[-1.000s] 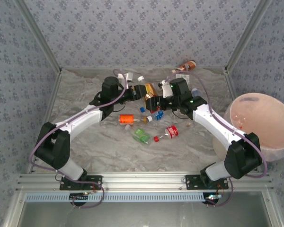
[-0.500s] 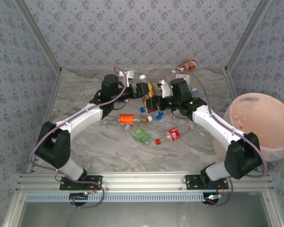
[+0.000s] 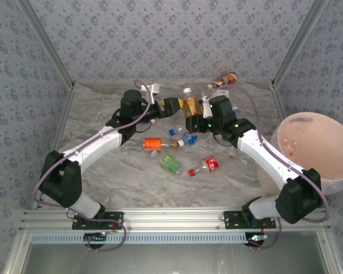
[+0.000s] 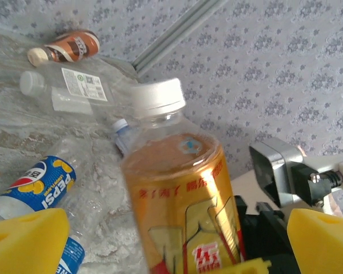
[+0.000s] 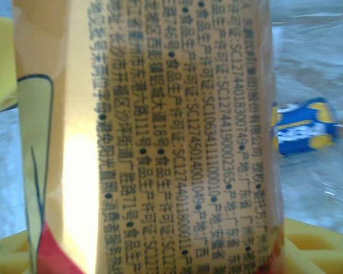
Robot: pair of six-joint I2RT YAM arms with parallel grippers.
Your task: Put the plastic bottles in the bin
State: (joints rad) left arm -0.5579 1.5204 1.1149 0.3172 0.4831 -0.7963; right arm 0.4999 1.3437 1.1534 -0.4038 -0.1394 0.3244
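My right gripper swings the bottle over the bucket's opening (image 3: 317, 145) next, away from the open left gripper, and releases the bottle.
An orange-labelled plastic bottle (image 3: 188, 106) with a white cap hangs above the back of the table between both arms. My right gripper (image 3: 194, 119) is shut on it, and its printed label (image 5: 160, 137) sits close against the yellow pads (image 5: 311, 245). My left gripper (image 4: 171, 251) stands open just left of the same bottle (image 4: 180, 200), with its yellow fingers (image 4: 23, 242) wide apart and clear of the label. The bin (image 3: 326, 171), a round pinkish bucket, stands at the right edge. More bottles lie on the table: an orange one (image 3: 153, 143), a green one (image 3: 171, 164) and a red one (image 3: 206, 165).
A blue Pepsi bottle (image 4: 43, 191) lies below the held bottle. A clear bottle (image 4: 74, 88) and a brown one (image 4: 68, 47) rest by the back wall. The blue bottle (image 5: 303, 127) also lies right of the label. Patterned walls close the back and sides.
My left gripper has opened and let go of the orange-labelled bottle. My right gripper has shut on it and carried it slightly right and back.
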